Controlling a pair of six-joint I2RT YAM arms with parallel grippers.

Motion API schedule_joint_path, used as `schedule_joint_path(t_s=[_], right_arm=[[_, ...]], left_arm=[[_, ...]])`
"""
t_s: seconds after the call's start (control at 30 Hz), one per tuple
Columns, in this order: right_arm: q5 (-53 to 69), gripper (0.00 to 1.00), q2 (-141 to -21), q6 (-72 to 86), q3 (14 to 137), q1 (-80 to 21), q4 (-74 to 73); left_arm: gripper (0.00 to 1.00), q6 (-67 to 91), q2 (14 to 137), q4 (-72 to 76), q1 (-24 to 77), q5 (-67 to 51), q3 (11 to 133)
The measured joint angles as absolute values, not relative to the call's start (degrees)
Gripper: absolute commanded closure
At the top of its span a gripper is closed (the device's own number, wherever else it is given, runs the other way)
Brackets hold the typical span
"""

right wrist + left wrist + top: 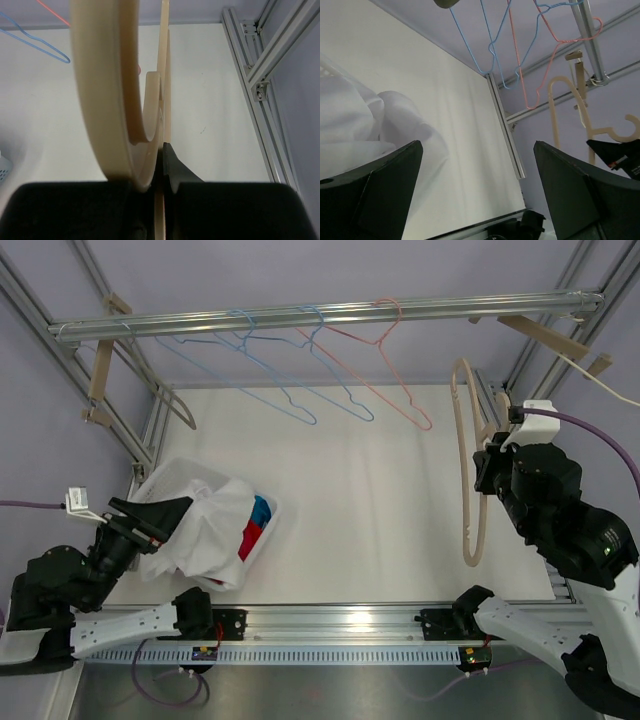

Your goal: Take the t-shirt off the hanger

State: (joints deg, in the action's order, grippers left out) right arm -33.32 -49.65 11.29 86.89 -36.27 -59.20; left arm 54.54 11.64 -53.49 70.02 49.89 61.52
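Note:
My right gripper carries the shirtless beige hanger outward next, sets its hook on the bare bar (443,309) beside the pink hanger and releases it.
The white t-shirt (205,522) lies crumpled over the white basket (268,530) at the left, off the hanger; it also shows in the left wrist view (350,117). My left gripper (163,517) is open and empty right beside the shirt, with its jaws wide apart (477,150). My right gripper (490,468) is shut on the bare beige hanger (470,490) and holds it upright above the table's right side. In the right wrist view the hanger (100,90) is pinched between the fingers (172,165).
A metal rail (330,315) spans the back, carrying blue wire hangers (290,390) and a pink wire hanger (400,390). Wooden blocks (100,370) hang at both rail ends. Aluminium frame posts (150,430) border the white table. Coloured clothes (256,522) lie in the basket.

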Motion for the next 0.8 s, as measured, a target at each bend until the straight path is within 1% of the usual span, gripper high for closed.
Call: schedule_joint_path(t_s=[0.17,0.27,0.37,0.47,0.6,0.7,0.8], right_arm=[[-32.88,1.00,-48.56,11.25,86.87,-36.27,-58.37],[-32.86,1.00,-48.56,11.09,86.89,-36.27,-58.35],[-32.86,1.00,-49.54,10.07,87.96,-36.27,-58.61],[-32.82,1.00,-51.72,8.32,90.45,-36.27,-58.46],[-30.57,1.00,-55.33,5.10,93.32,-36.27,-57.91],[-27.11,1.00,-58.81,2.50,94.83,-35.38,-57.28],[-21.89,1.00,-63.05,0.64,96.75,-30.46,-56.01]], left_arm=[[0.01,66.17,5.32,-58.54,84.79,55.70,55.94],[0.01,68.75,5.45,-61.04,90.61,59.75,55.20],[0.01,67.16,10.90,-62.96,91.88,63.83,58.85],[0.01,63.51,21.54,-62.04,91.92,67.46,64.97],[0.01,59.09,33.32,-60.95,92.03,70.67,68.47],[0.01,56.80,37.89,-60.73,92.12,71.96,68.77],[0.01,54.87,39.55,-60.71,92.20,72.77,68.77]])
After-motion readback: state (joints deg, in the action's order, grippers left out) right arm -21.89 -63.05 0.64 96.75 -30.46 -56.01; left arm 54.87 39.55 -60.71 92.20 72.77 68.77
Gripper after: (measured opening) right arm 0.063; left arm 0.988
